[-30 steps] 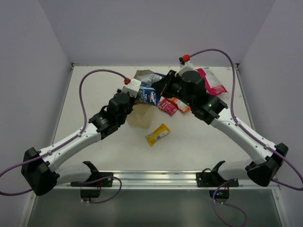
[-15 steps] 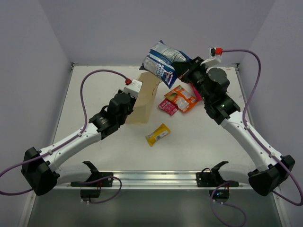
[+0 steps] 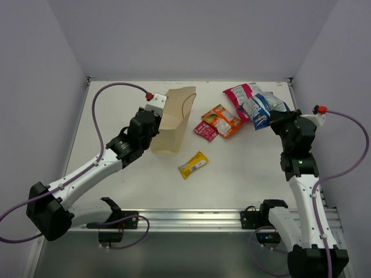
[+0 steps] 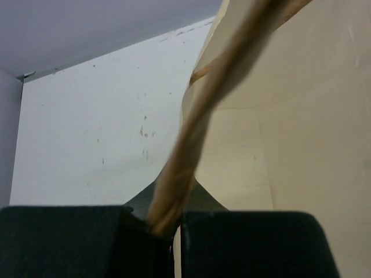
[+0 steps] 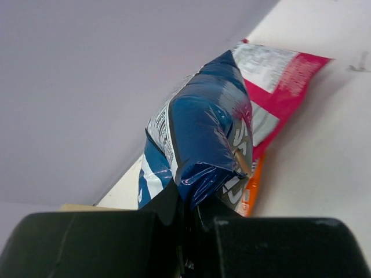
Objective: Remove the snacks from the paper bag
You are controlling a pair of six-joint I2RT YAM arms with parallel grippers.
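Next, my right gripper lowers the blue-and-white bag back toward my base, onto the table beside the red-pink-and-white bag, since that spot is free of packets.
The tan paper bag stands at the table's middle left. My left gripper is shut on its twisted paper handle; the left wrist view shows the handle pinched between the jaws. My right gripper is shut on the blue-and-white bag, held above the table at the far right over the red-pink-and-white bag; it also shows in the right wrist view. The orange packet, the small magenta packet and the yellow bar wrapper lie on the table.
The table is walled at the back and both sides. A metal rail runs along the near edge.
My right gripper has pulled the blue-and-white bag up out of the paper bag and swung it right, over the red-pink bag. The paper bag now stands more upright in the left gripper.
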